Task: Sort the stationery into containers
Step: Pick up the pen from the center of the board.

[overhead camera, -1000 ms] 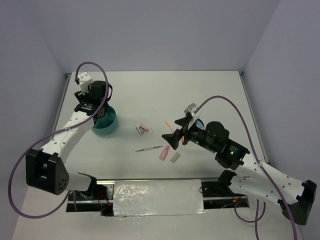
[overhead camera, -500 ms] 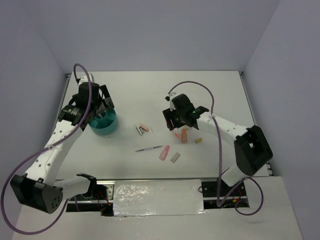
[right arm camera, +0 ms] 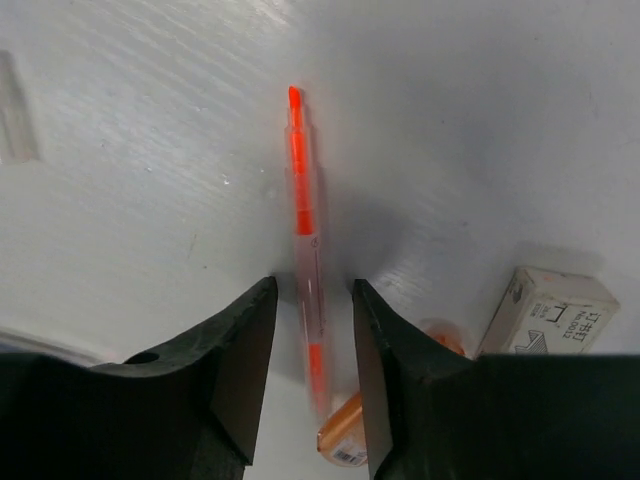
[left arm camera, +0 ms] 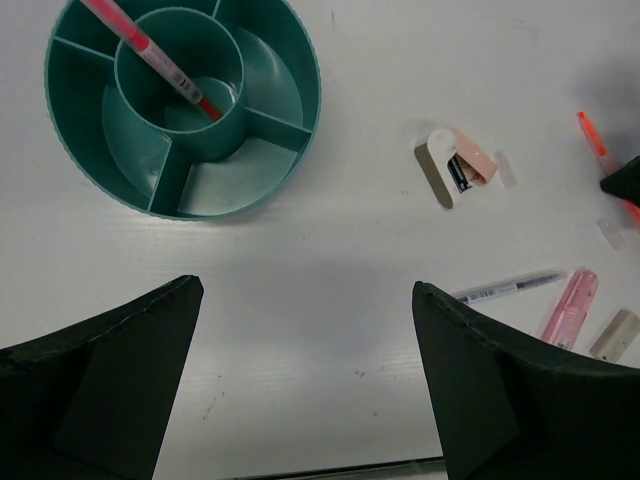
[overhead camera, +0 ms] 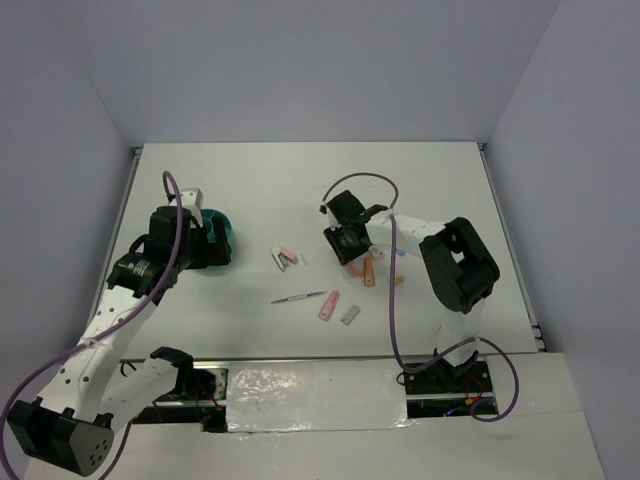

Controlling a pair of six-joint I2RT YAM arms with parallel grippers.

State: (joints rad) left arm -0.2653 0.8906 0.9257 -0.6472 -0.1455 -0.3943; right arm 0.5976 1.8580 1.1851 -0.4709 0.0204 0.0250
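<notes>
My left gripper will go past the stapler-like piece and down onto the clear narrow piece [overhead camera: 304, 259] [left arm camera: 506, 169], because that piece lies loose beside the stapler-like piece, to its right in the top view.
The teal organiser [left arm camera: 180, 105] stands at the left [overhead camera: 224, 236], half hidden by my left arm in the top view. A pink pen [left arm camera: 150, 55] leans in its round middle compartment. My left gripper [left arm camera: 305, 288] hangs open and empty just near of it [overhead camera: 190, 250]. My right gripper [overhead camera: 350, 240] is down at the table with an orange pen [right arm camera: 303, 200] lying between its jaws [right arm camera: 312, 290]. The jaws stand narrow, with a thin gap on each side of the pen. Loose on the table are a grey pen [left arm camera: 510, 288], a pink eraser [left arm camera: 570, 305] and a tan eraser [left arm camera: 615, 333].
A pink and tan stapler-like piece [left arm camera: 455, 168] lies mid-table [overhead camera: 287, 258]. An orange tube [right arm camera: 350, 430] and a box of staples [right arm camera: 545, 310] sit right beside my right gripper. A small tan piece [overhead camera: 398, 281] lies further right. Walls close the table's back and sides.
My left gripper opened and drew back toward the near side, leaving the pink pen in the organiser. My right gripper swung left, came down over the orange pen and narrowed its jaws.
</notes>
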